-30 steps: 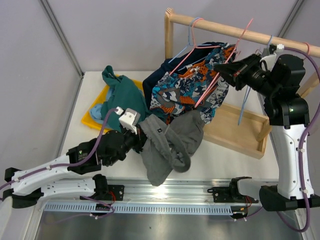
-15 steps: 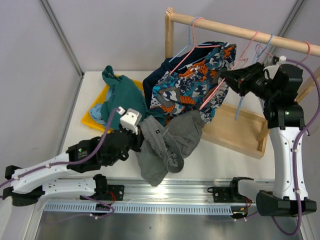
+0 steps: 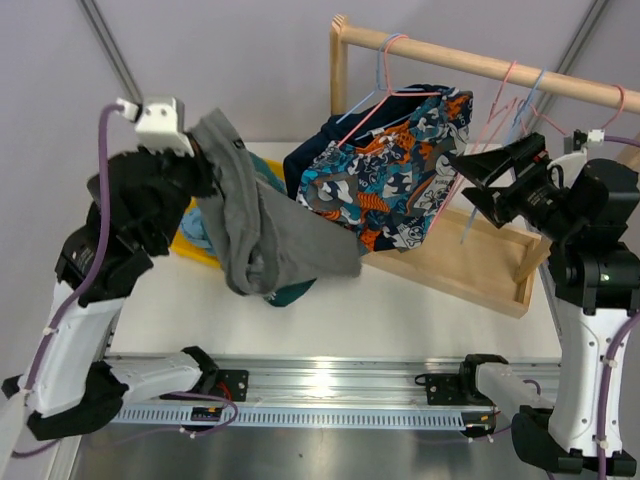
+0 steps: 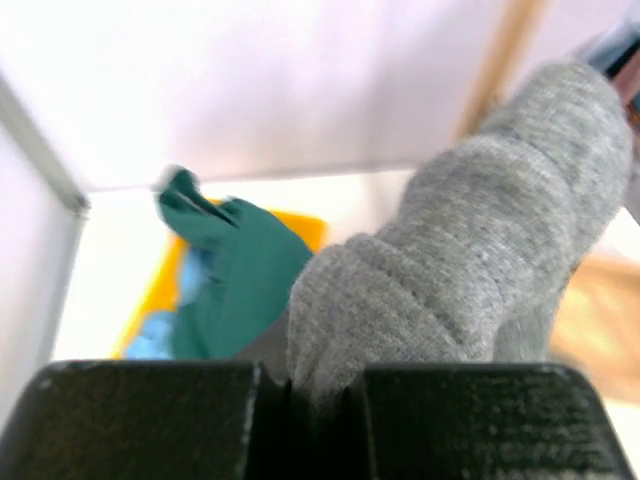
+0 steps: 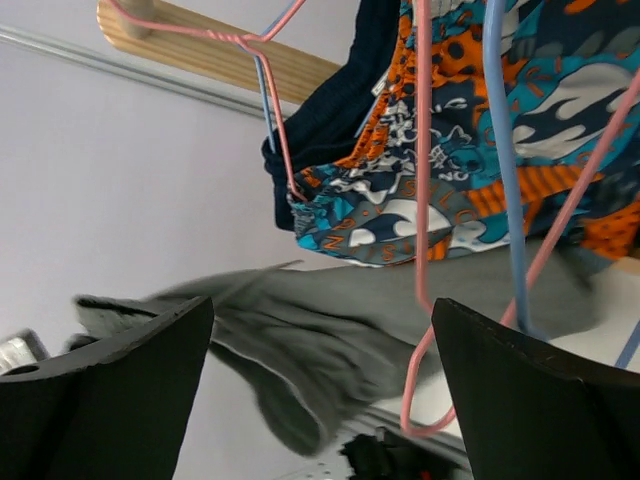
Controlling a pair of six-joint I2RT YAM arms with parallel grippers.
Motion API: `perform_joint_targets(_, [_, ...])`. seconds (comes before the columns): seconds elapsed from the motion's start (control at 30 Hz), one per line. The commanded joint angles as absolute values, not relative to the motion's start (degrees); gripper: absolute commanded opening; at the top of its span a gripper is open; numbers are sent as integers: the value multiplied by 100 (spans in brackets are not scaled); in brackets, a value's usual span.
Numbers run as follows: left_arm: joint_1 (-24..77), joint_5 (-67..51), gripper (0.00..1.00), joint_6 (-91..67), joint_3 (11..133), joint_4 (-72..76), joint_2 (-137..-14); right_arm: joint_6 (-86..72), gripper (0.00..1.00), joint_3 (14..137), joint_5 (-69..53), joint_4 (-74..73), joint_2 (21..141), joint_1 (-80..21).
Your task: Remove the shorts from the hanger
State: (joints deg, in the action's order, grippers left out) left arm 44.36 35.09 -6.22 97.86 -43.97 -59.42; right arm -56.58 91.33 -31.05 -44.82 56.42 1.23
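I need to move my left gripper outward and down onto the teal shorts on the yellow tray next and release the grey shorts (image 3: 270,235), because unhung shorts lie gathered there.
My left gripper (image 3: 203,152) is raised high at the left, shut on the grey shorts (image 3: 270,235), which hang from it above the table. In the left wrist view the grey shorts (image 4: 460,250) bunch between the shut fingers of the left gripper (image 4: 318,388). The patterned orange, blue and white shorts (image 3: 390,180) hang on a pink hanger (image 3: 372,112), with navy shorts (image 3: 305,160) behind them. My right gripper (image 3: 463,180) stands open just right of them, holding nothing. In the right wrist view the right gripper (image 5: 320,335) has a pink hanger (image 5: 422,150) and a blue hanger (image 5: 502,150) dangling before it.
A wooden rail (image 3: 450,55) carries the hangers, above a wooden base tray (image 3: 480,262). Teal shorts (image 4: 235,270) and light blue shorts (image 4: 160,335) lie on a yellow tray (image 3: 183,240) at the left. Bare pink and blue hangers (image 3: 515,90) hang near the right arm.
My left arm has swung up and to the left, carrying the grey shorts toward the yellow tray. My right gripper has opened and drawn back to the right, away from the hanger.
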Motion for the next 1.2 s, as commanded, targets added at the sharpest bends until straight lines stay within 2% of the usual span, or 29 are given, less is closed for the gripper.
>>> perform_joint_targets(0.0, [3327, 2551, 0, -202, 10791, -4262, -6415, -4651, 99, 9763, -2376, -5525, 5546, 141])
perform_joint_targets(0.17, [2138, 1742, 0, -325, 12019, -4421, -7408, -3799, 100, 10256, -1767, -6178, 5458, 141])
perform_joint_targets(0.23, [1628, 1398, 0, -457, 12312, -4473, -7950, -3657, 99, 10204, -1618, -6293, 5388, 141])
perform_joint_targets(0.4, [565, 766, 0, -904, 14337, -4640, -9323, -3411, 99, 9757, -1538, -6293, 5151, 141])
perform_joint_targets(0.47, [414, 449, 0, -1010, 14562, -4527, -9693, -3366, 100, 9625, -1529, -6240, 5089, 141])
perform_joint_targets(0.57, [378, 299, 0, -993, 14380, -4018, -10071, -3287, 100, 9510, -1415, -6196, 5019, 141])
perform_joint_targets(0.7, [378, 684, 0, -958, 13537, -3613, -10511, -3226, 100, 9554, -1362, -5925, 4843, 141])
perform_joint_targets(0.8, [378, 774, 0, -1115, 12562, -3490, -10661, -3234, 99, 9668, -1624, -5548, 4641, 132])
perform_joint_targets(0.83, [378, 756, 0, -1151, 11733, -3298, -10644, -3252, 100, 9781, -1713, -5424, 4562, 132])
perform_joint_targets(0.97, [378, 852, 0, -1388, 10130, -2648, -10398, -3462, 99, 10264, -2152, -4914, 4579, 132])
perform_joint_targets(1.07, [378, 1010, 62, -1556, 9703, -2750, -10336, -3910, 99, 10380, -2689, -4282, 4711, 141])
perform_joint_targets(1.1, [378, 1115, 99, -1669, 9703, -2855, -10310, -4050, 99, 10354, -2907, -3941, 4763, 149])
perform_joint_targets(1.17, [395, 1134, 99, -1766, 9738, -3092, -10057, -4392, 99, 10345, -3154, -3666, 5025, 176])
